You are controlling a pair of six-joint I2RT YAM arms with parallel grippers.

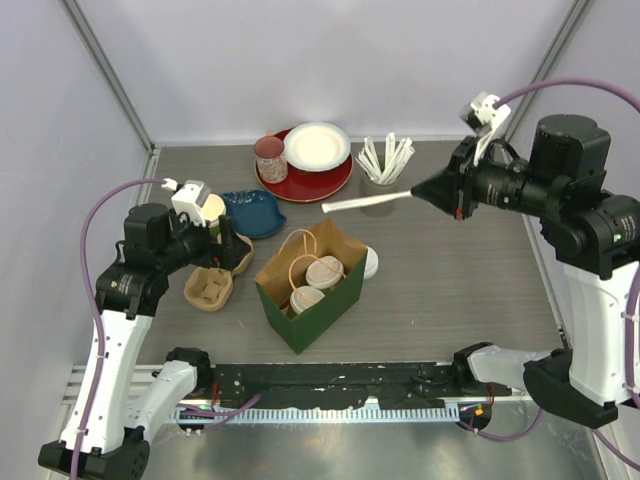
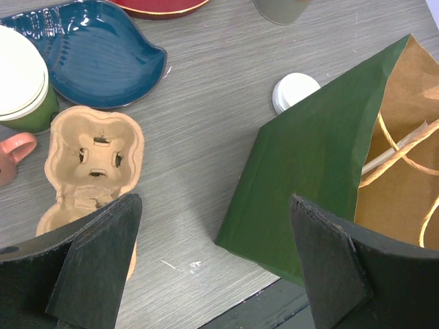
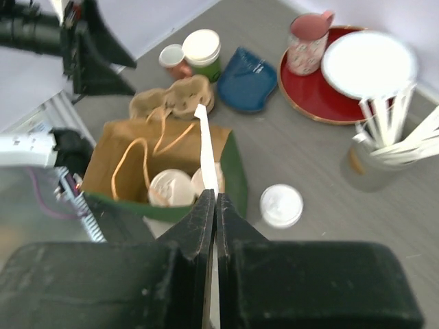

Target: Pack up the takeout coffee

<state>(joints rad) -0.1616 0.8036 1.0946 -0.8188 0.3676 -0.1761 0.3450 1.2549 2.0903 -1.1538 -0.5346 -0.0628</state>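
Note:
My right gripper will next move down over the bag's opening (image 1: 312, 266) (image 3: 167, 159) and let go of the stick, because the bag stands below my gripper, to its left in the top view.
A green paper bag (image 1: 300, 300) stands open at the table's middle with two white-lidded takeout coffee cups (image 1: 325, 268) inside, also visible in the right wrist view (image 3: 170, 187). A third green cup with a white lid (image 1: 213, 210) stands by the blue dish, seen close up (image 2: 20, 82). My right gripper (image 1: 415, 192) hovers high to the right of the bag, shut on a long white stick (image 1: 365, 203) that points out over the bag (image 3: 208, 151). My left gripper (image 1: 228, 250) is open and empty, raised well above the table over the pulp carrier (image 2: 92, 161).
A loose white lid (image 1: 370, 262) lies right of the bag. At the back are a red plate (image 1: 320, 180) with a white plate (image 1: 317, 146), a pink cup (image 1: 270, 158), a holder of white sticks (image 1: 385, 160) and a blue leaf dish (image 1: 255, 212). A pink mug handle (image 2: 14, 151) shows.

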